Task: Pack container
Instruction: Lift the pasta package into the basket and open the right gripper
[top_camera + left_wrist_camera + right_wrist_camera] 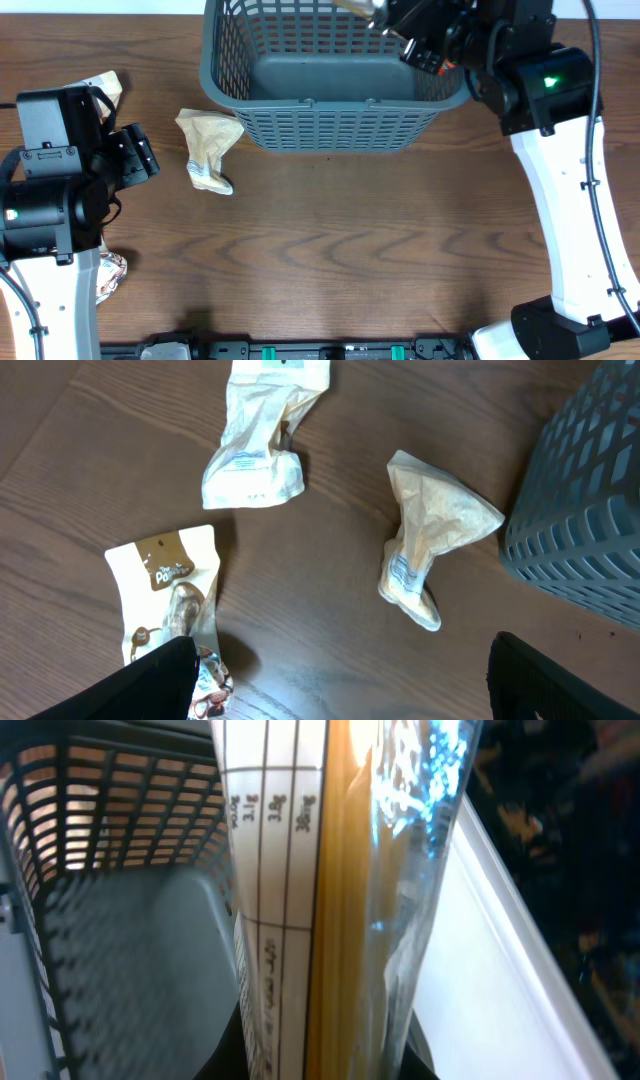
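Note:
My right gripper will next lower to the basket's empty bottom, below and to its left in the overhead view, and release the packet.
The container (pixel 330 125) is a dark grey slotted basket at the table's far middle; no items show on the visible part of its floor. My right gripper (pixel 400 25) is over its far right corner, shut on a clear spaghetti packet (pixel 358 6) with a white label. In the right wrist view the packet (pixel 330 900) stands between the fingers (pixel 325 1060), above the basket's inside (pixel 110 950). My left gripper (pixel 140 160) is open and empty at the left, above the table (pixel 345 690).
A crumpled tan packet (pixel 208 148) lies left of the basket; it also shows in the left wrist view (pixel 430 535). A white packet (pixel 262 435) and a brown-and-white pouch (pixel 165 595) lie near the left arm. The basket corner (pixel 585 510) is at the right.

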Motion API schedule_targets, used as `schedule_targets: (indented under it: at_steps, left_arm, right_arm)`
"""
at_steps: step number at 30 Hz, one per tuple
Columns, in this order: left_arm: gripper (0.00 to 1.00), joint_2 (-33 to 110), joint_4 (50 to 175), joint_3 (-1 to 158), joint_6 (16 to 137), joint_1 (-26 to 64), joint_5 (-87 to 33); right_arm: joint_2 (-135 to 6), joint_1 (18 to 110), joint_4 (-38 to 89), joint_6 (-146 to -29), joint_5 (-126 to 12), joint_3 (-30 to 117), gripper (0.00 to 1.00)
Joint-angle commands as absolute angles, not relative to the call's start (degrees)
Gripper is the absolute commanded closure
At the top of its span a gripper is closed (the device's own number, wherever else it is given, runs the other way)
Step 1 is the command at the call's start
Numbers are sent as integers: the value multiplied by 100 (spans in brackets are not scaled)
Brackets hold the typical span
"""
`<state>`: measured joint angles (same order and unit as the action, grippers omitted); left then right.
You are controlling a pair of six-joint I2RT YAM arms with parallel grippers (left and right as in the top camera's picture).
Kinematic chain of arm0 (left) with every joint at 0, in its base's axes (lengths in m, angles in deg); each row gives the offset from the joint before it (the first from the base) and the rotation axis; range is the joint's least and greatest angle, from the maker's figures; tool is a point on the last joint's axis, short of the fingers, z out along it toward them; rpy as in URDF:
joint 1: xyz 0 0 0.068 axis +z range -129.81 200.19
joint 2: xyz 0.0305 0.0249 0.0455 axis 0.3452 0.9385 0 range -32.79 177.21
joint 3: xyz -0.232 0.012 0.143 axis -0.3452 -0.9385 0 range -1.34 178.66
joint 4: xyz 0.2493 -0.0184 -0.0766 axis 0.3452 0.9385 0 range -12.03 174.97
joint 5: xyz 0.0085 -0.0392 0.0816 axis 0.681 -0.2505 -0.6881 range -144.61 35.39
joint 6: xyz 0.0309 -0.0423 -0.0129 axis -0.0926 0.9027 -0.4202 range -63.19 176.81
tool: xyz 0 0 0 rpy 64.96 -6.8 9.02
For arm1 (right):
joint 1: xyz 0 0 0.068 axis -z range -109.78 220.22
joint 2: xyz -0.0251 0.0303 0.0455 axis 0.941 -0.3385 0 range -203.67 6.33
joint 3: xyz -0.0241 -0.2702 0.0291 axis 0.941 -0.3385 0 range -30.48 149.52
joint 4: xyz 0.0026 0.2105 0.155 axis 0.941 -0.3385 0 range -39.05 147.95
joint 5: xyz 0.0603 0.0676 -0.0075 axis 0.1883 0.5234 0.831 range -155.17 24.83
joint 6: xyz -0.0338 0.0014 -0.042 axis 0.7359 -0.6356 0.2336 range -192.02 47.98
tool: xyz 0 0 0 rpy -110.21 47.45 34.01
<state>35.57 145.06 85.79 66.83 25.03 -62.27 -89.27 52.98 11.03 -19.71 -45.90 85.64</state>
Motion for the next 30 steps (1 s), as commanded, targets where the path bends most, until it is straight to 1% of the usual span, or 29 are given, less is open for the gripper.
schedule_targets:
  at_steps: [1, 6, 14, 18, 20, 21, 23, 24, 26, 27, 28, 30]
  left_arm:
    - [19, 3535, 14528, 8697, 6563, 2538, -6210]
    - [19, 3535, 14543, 8695, 6565, 2538, -6208]
    - [19, 3533, 14554, 8695, 6565, 2538, -6208]
    - [19, 3531, 14633, 8695, 6565, 2538, -6208]
    - [19, 3531, 14667, 8695, 6565, 2538, -6208]
    - [19, 3531, 14674, 8695, 6565, 2538, -6208]
    - [19, 3531, 14678, 8695, 6565, 2538, -6208]
    - [19, 3531, 14678, 8697, 6565, 2538, -6208]
    - [19, 3531, 14678, 8695, 6565, 2538, -6208]
    - [19, 3531, 14678, 8695, 6565, 2538, -6208]
    - [19, 3531, 14678, 8695, 6565, 2538, -6208]
    - [19, 3531, 14678, 8695, 6563, 2538, -6208]
  right_arm:
    - [-9049, 5174, 1186, -1398, -4509, 8782, 99]
    - [-9665, 5178, 907, -889, -4293, 8782, 99]
    - [-10878, 5191, 754, -970, -4280, 8782, 99]
    - [-11097, 5191, 758, -1094, -4280, 8782, 98]
    - [-11093, 5193, 789, -1134, -4286, 8782, 96]
    - [-11073, 5195, 834, -1219, -4315, 8789, 91]
    - [-11049, 5222, 939, -1453, -4352, 8804, 74]
    - [-11031, 5239, 985, -1617, -4358, 8806, 51]
    - [-10964, 5285, 1060, -1962, -4356, 8817, 17]
    - [-10926, 5307, 1060, -2052, -4337, 8835, 7]
    - [-10883, 5335, 1060, -2113, -4306, 8863, 4]
    - [-10784, 5388, 1060, -2126, -4186, 8931, 4]
